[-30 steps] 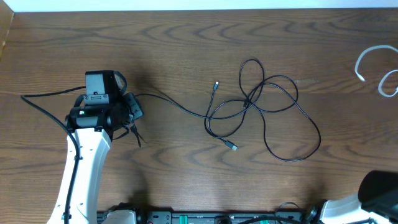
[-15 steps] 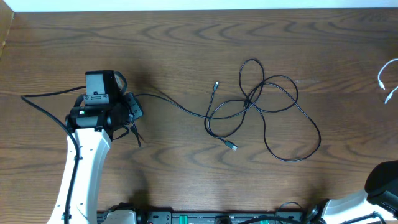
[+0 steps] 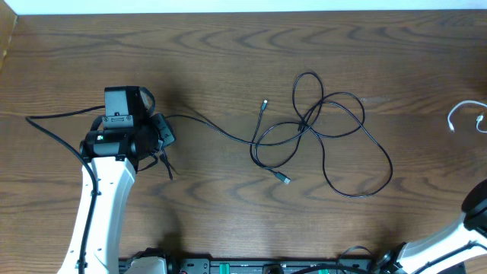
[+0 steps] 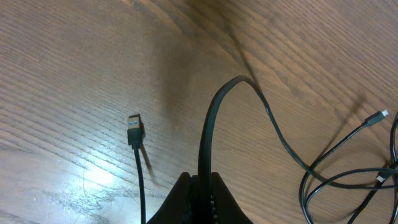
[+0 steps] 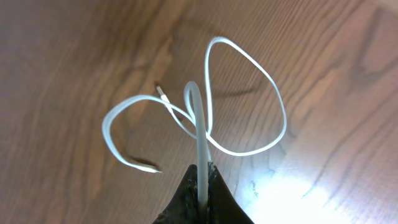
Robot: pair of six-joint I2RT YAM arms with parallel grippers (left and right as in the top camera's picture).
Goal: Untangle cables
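Note:
I will move my right gripper down toward the bare table beneath it and open up, since the white cable hangs well clear of the black cable's loops.
A thin black cable point(image 3: 327, 129) lies looped in the middle of the table, with plug ends at the centre. One strand runs left to my left gripper point(image 3: 161, 137), which is shut on it; the left wrist view shows the black cable point(image 4: 211, 124) between the fingers point(image 4: 200, 186) and a loose USB plug point(image 4: 135, 127) beside them. The white cable point(image 3: 456, 113) shows at the right edge. In the right wrist view my right gripper point(image 5: 202, 180) is shut on the white cable point(image 5: 249, 93), which lies in loops on the table.
The left arm point(image 3: 103, 198) reaches in from the lower left, with its thicker black arm cable point(image 3: 53, 118) trailing left. The right arm point(image 3: 456, 236) sits at the lower right corner. The table's far edge point(image 3: 243, 11) runs along the top.
The white cable has moved right and down toward the right edge, with less of it in view. The right arm has pulled right. The left arm and black cable have not moved.

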